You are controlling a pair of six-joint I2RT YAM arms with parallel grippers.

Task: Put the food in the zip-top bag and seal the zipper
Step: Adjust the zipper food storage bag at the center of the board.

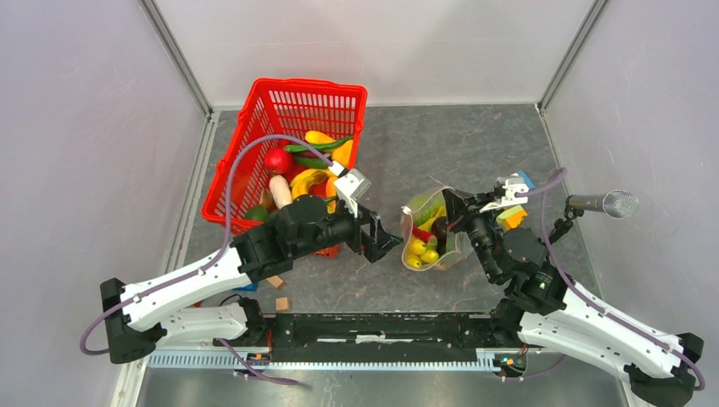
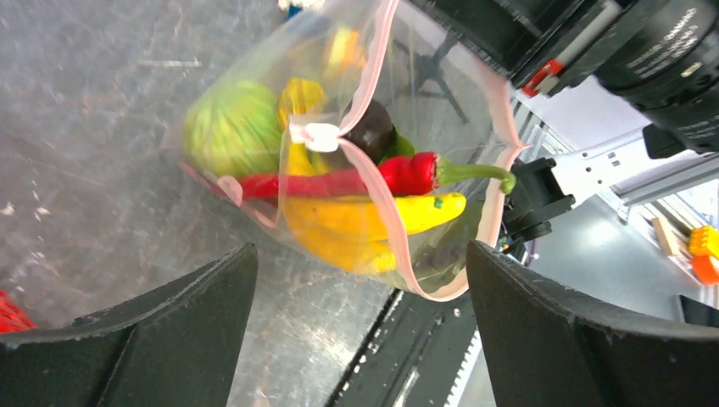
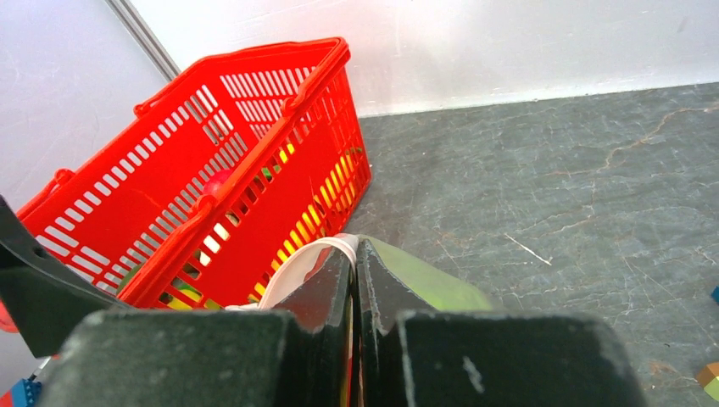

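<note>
With the bag's opening gaping and the bag's lower pink rim (image 1: pixel 405 259) (image 2: pixel 410 273) ungripped, I should move my left gripper toward the right in the top view and close on that rim.
The zip-top bag (image 1: pixel 431 239) lies mid-table with its mouth gaping. The food inside it includes a green ball (image 2: pixel 233 127), a red chili (image 2: pixel 356 180) and a yellow banana (image 2: pixel 373 225). The pink zipper (image 2: pixel 379 76) runs along the mouth edge. My left gripper (image 1: pixel 386 242) stands open just left of the bag. In the left wrist view the left gripper (image 2: pixel 360 322) has the mouth's lower rim hanging between its wide-apart fingers (image 2: pixel 169 322), and nothing is gripped. My right gripper (image 1: pixel 451 209) is shut on the bag's far rim. In the right wrist view the right gripper (image 3: pixel 356 254) pinches the pale strip (image 3: pixel 301 264).
A red mesh basket (image 1: pixel 254 119) with more toy food (image 1: pixel 312 174) stands at the back left, close behind the left arm. Small wooden blocks (image 1: pixel 282 303) lie near the front rail. Coloured blocks (image 1: pixel 512 217) and a microphone (image 1: pixel 606 203) sit at the right.
</note>
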